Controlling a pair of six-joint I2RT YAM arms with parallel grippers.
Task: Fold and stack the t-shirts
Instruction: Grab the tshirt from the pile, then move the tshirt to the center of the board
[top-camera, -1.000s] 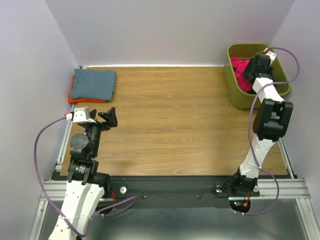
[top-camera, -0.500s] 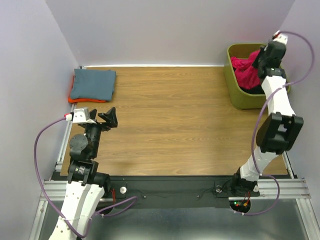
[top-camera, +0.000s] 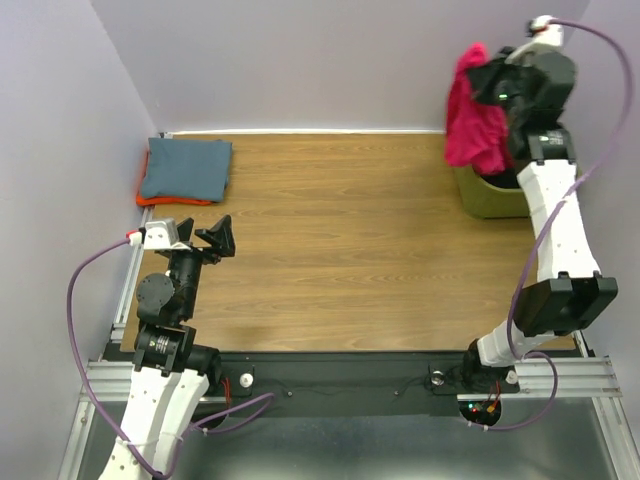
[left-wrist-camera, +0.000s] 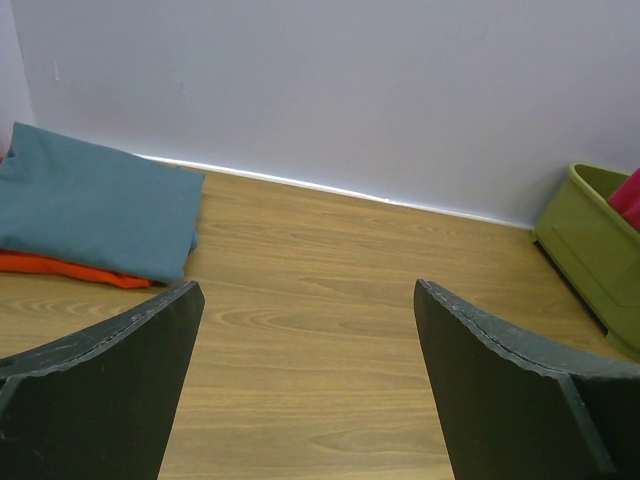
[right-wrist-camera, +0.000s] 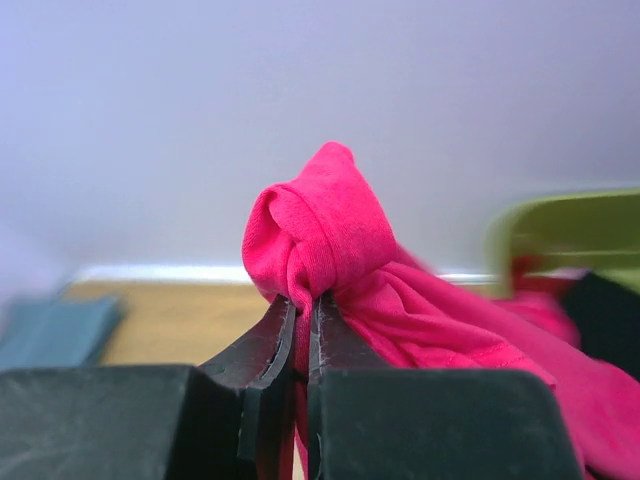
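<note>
The right gripper brings the magenta-pink t-shirt back from the olive-green bin next, down over the table's bare middle, and then lets go of it.
My right gripper (top-camera: 483, 78) (right-wrist-camera: 303, 300) is shut on a bunched fold of the magenta-pink t-shirt (top-camera: 472, 118) (right-wrist-camera: 330, 235), held high above the olive-green bin (top-camera: 492, 197) so the cloth hangs down in front of it. A folded blue-grey t-shirt (top-camera: 186, 168) (left-wrist-camera: 95, 205) lies on a folded orange one (top-camera: 150, 200) (left-wrist-camera: 60, 268) at the far left of the table. A dark garment (right-wrist-camera: 605, 310) shows inside the bin. My left gripper (top-camera: 208, 238) (left-wrist-camera: 305, 385) stands open over bare wood near the left front.
The bin (left-wrist-camera: 592, 255) sits at the far right corner against the back wall. Walls close in the table on the left, back and right. A metal rail (top-camera: 130, 280) runs along the left edge.
My right gripper shut on the pink t-shirt inside the bin and lifted it up and out, swinging toward the left. The left arm has not moved.
</note>
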